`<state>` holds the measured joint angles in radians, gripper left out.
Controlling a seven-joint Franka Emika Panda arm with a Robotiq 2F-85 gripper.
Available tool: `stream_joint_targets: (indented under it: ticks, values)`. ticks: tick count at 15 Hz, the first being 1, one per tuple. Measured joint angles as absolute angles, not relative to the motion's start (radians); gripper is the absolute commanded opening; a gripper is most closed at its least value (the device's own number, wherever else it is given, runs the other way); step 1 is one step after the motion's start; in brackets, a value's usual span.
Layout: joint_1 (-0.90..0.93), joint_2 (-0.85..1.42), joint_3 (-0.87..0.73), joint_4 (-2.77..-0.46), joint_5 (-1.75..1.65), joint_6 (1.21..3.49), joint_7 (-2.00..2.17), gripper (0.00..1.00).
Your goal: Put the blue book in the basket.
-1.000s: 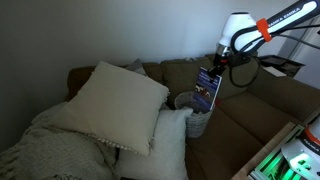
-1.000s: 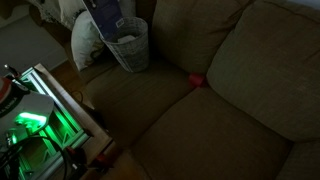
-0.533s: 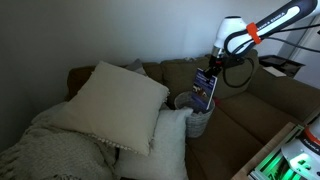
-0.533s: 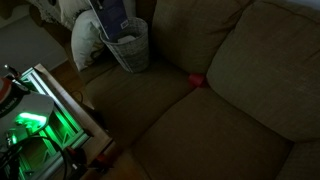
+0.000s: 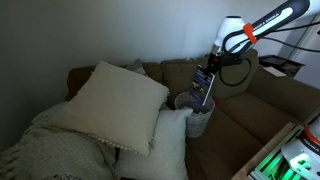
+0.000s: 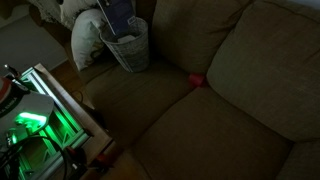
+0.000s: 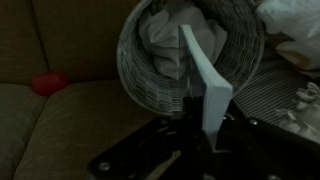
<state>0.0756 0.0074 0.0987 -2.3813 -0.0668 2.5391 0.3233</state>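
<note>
My gripper lowers the blue book down into the basket's opening (image 7: 175,52) next and releases the book's top, since that opening lies below my gripper.
My gripper (image 5: 211,64) is shut on the top of the blue book (image 5: 203,89), which hangs upright with its lower end at the mouth of the basket (image 5: 196,122). The other exterior view shows the book (image 6: 117,14) standing over the grey woven basket (image 6: 130,50) on the sofa seat. In the wrist view the book (image 7: 205,80) shows edge-on as a pale slab between my jaws (image 7: 208,138), pointing into the round basket (image 7: 150,85), which holds crumpled white material.
Large cream pillows (image 5: 120,100) lie against the basket's side. A small red object (image 6: 196,81) sits in the gap between the brown sofa cushions (image 6: 240,70). A green-lit machine (image 6: 35,125) stands beside the sofa.
My gripper has carried the book a little sideways and lower, so it now hangs over the basket's mouth.
</note>
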Motion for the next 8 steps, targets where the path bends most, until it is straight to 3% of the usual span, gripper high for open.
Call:
stream_joint_targets:
  ticks: [8]
  values:
    - [0.070, 0.167, 0.049, -2.381, -0.084, 2.656, 0.334, 0.03]
